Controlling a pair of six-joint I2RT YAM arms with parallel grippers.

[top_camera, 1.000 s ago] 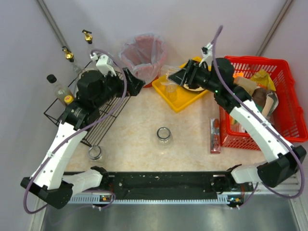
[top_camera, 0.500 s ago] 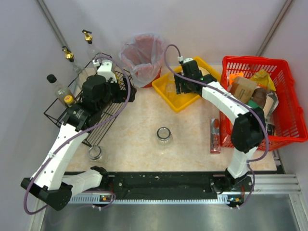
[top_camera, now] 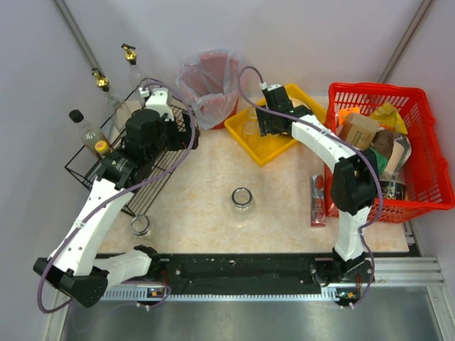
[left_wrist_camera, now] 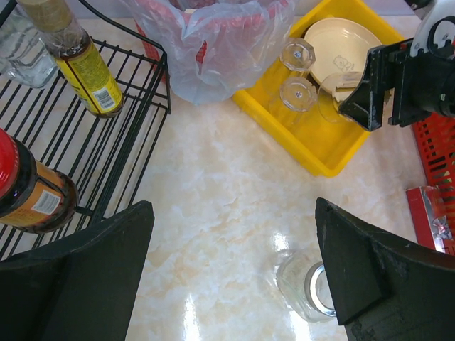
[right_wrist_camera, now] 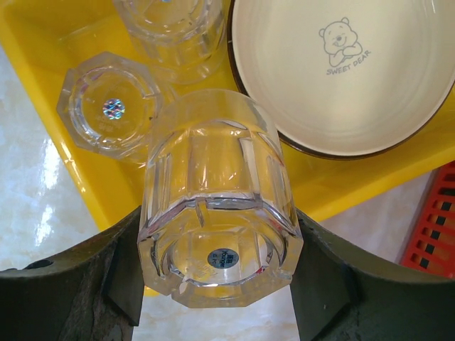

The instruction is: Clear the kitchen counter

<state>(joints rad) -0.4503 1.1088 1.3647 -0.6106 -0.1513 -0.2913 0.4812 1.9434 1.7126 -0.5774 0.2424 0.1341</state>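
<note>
My right gripper holds the clear octagonal glass and will next go down into the yellow tray [right_wrist_camera: 43, 42]. It will release the glass on the tray's bare bottom beside the plate, because that spot is empty.
The kitchen counter [top_camera: 206, 177] is pale marble-patterned. My right gripper [top_camera: 263, 124] is shut on a clear octagonal glass [right_wrist_camera: 217, 206], held upside down, base towards the camera, just over the yellow tray [right_wrist_camera: 43, 42]. The fingers [right_wrist_camera: 327, 277] press on both its sides. The tray holds two more upturned glasses [right_wrist_camera: 110, 106] and a cream plate [right_wrist_camera: 341, 64] with a bear print. My left gripper [left_wrist_camera: 234, 270] is open and empty above the counter, beside the wire rack [left_wrist_camera: 135, 142]. A glass jar [top_camera: 242, 202] stands mid-counter, also in the left wrist view [left_wrist_camera: 306, 284].
A second jar [top_camera: 141, 226] stands near the rack's front corner. A snack packet [top_camera: 318, 200] lies beside the red basket [top_camera: 426, 142], which is full of groceries. A bin with a pink bag [top_camera: 212, 82] stands at the back. Bottles [left_wrist_camera: 89, 67] sit on the rack.
My right arm has dropped from high above the table down to the yellow tray, the glass still in its gripper. My left gripper has drawn back a little from the bin.
</note>
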